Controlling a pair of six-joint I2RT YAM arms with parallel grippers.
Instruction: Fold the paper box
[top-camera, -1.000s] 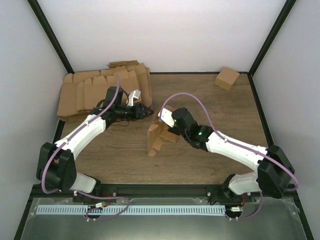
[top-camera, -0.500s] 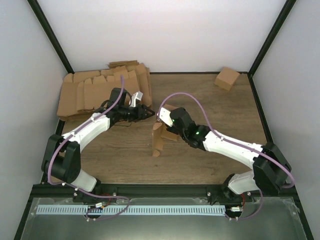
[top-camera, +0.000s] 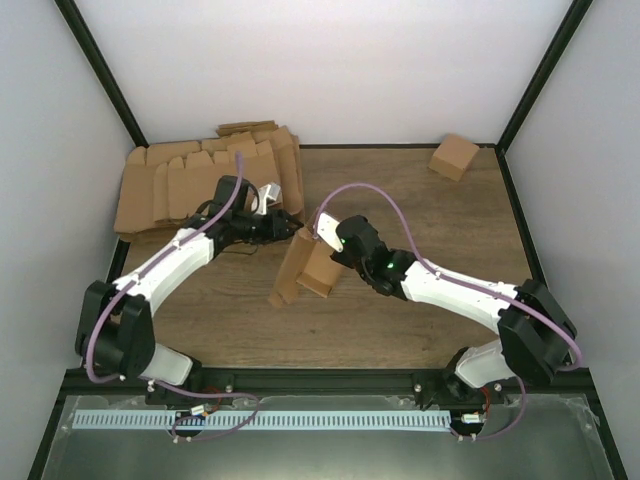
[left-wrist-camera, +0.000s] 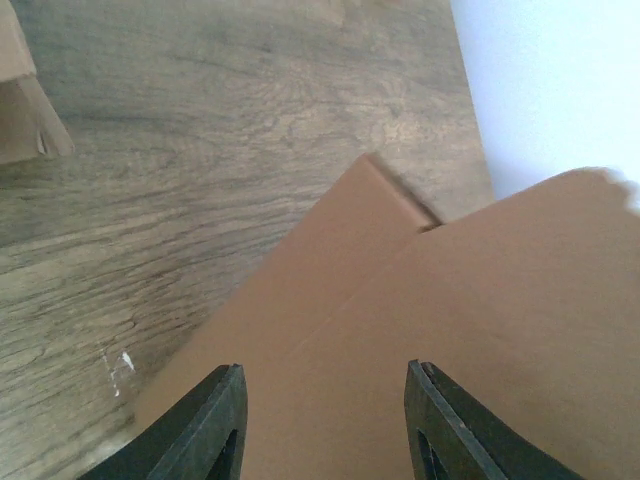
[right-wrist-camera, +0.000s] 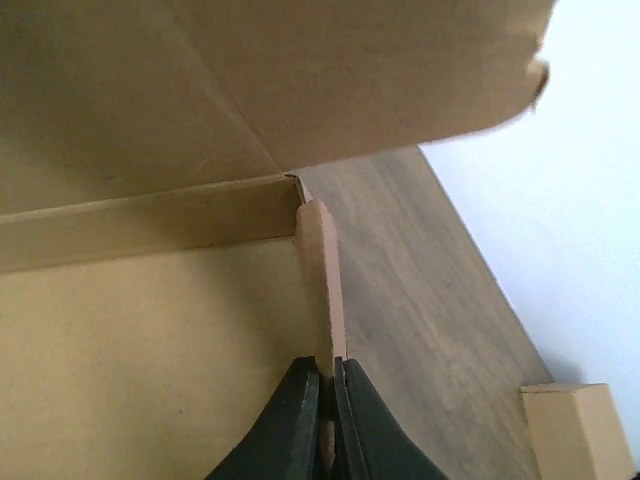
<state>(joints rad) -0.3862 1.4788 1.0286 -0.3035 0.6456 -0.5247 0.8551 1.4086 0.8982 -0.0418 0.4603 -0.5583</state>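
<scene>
My right gripper should next move down and back and set the box down on the bare tabletop to let go of the box's side, since the box is still tilted.
The brown paper box (top-camera: 308, 266) stands half-folded and tilted at the middle of the table. My right gripper (top-camera: 335, 250) is shut on the edge of one of its side flaps (right-wrist-camera: 322, 290); the box's pale inside fills the left of the right wrist view. My left gripper (top-camera: 290, 222) is open just behind the box's upper edge. In the left wrist view its two fingers (left-wrist-camera: 215, 420) are spread wide over a brown panel (left-wrist-camera: 420, 330) and grip nothing.
A pile of flat brown box blanks (top-camera: 190, 180) lies at the back left. A small folded box (top-camera: 453, 156) sits at the back right corner and shows in the right wrist view (right-wrist-camera: 575, 430). Black frame posts bound the table (top-camera: 430, 220).
The box has tipped over to the left and its lower panel has swung out toward the near left. My left gripper drew back slightly; my right gripper shifted left with the flap.
</scene>
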